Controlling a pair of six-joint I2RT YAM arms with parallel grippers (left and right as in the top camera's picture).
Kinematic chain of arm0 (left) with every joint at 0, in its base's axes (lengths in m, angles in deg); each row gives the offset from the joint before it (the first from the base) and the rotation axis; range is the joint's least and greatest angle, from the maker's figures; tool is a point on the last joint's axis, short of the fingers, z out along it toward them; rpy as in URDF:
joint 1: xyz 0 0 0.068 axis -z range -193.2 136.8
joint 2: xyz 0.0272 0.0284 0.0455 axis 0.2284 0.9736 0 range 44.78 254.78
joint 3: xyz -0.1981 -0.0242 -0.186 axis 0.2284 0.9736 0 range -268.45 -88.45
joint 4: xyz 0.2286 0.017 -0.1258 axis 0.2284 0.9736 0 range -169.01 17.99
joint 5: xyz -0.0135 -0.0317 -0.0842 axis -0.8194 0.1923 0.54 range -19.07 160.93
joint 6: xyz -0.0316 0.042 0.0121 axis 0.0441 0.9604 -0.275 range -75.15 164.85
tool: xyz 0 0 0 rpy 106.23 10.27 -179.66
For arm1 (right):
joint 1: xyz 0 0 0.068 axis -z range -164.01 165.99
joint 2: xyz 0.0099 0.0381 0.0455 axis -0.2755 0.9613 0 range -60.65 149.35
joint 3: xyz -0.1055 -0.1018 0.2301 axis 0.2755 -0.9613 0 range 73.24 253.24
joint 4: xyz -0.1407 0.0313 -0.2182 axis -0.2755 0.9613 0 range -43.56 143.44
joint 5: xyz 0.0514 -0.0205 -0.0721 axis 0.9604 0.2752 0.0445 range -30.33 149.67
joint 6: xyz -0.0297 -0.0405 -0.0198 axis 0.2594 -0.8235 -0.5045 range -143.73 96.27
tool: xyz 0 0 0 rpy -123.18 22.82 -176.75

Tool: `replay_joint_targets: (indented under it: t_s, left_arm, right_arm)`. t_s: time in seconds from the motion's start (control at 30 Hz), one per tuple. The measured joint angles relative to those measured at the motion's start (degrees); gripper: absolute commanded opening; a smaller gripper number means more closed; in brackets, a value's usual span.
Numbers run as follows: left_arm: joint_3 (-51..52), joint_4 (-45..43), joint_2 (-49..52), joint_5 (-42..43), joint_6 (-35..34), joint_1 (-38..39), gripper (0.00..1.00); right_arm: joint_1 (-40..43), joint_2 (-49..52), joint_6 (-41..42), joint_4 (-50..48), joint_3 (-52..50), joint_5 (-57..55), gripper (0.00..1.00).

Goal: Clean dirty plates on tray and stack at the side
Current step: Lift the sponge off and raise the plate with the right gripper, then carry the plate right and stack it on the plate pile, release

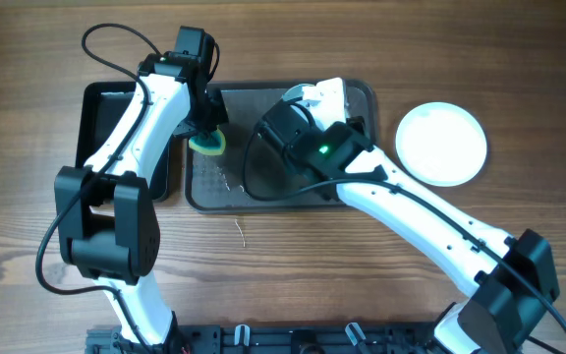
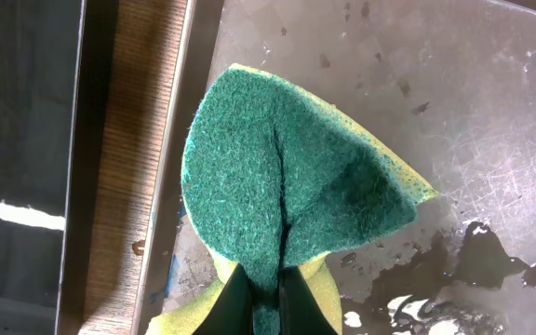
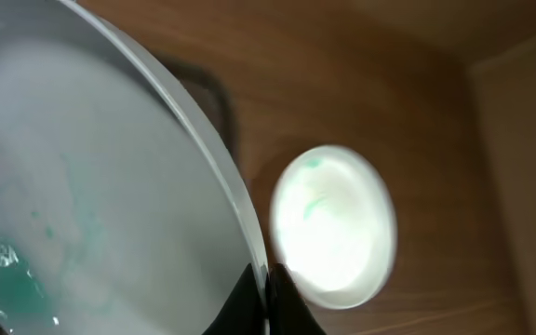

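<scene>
Next, my right gripper goes to the right in the overhead view, then down to release over the white plate [image 1: 441, 144] [image 3: 333, 226], since that one already lies beside the tray.
My left gripper [image 2: 266, 279] is shut on a folded green and yellow sponge [image 2: 287, 177], held over the left end of the dark grey tray [image 2: 389, 93]. From above, the sponge [image 1: 207, 144] hangs just below the left gripper [image 1: 204, 120]. My right gripper [image 3: 268, 272] is shut on the rim of a pale plate [image 3: 82, 186] that carries teal-green smears and is held tilted. In the overhead view that plate [image 1: 308, 93] is mostly hidden under the right arm, over the tray [image 1: 263, 192]. A white plate [image 1: 441, 144] lies on the table to the right; the right wrist view shows this plate [image 3: 333, 226] with a faint green mark.
A glossy black tray [image 1: 116, 108] lies left of the grey tray, and the left arm reaches over it. Water patches [image 2: 417, 298] wet the grey tray's floor. A narrow strip of wooden table [image 2: 133, 140] separates the two trays.
</scene>
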Motion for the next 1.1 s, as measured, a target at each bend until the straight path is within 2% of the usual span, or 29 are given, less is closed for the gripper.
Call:
replay_joint_targets:
  t_s: [0.37,0.7,0.9,1.1]
  left_arm:
    - [0.0,0.0,0.0,0.0,0.0,0.0,0.04]
    - [0.0,0.0,0.0,0.0,0.0,0.0,0.04]
    - [0.0,0.0,0.0,0.0,0.0,0.0,0.04]
    - [0.0,0.0,0.0,0.0,0.0,0.0,0.04]
  right_arm:
    - [-5.6,0.0,-4.3,-0.9,0.0,-18.3,0.04]
    - [-7.9,0.0,-9.0,-3.2,0.0,-26.5,0.04]
    - [-6.8,0.0,-7.5,-4.1,0.0,-18.6,0.04]
    - [2.1,0.0,-6.4,-4.1,0.0,6.7,0.04]
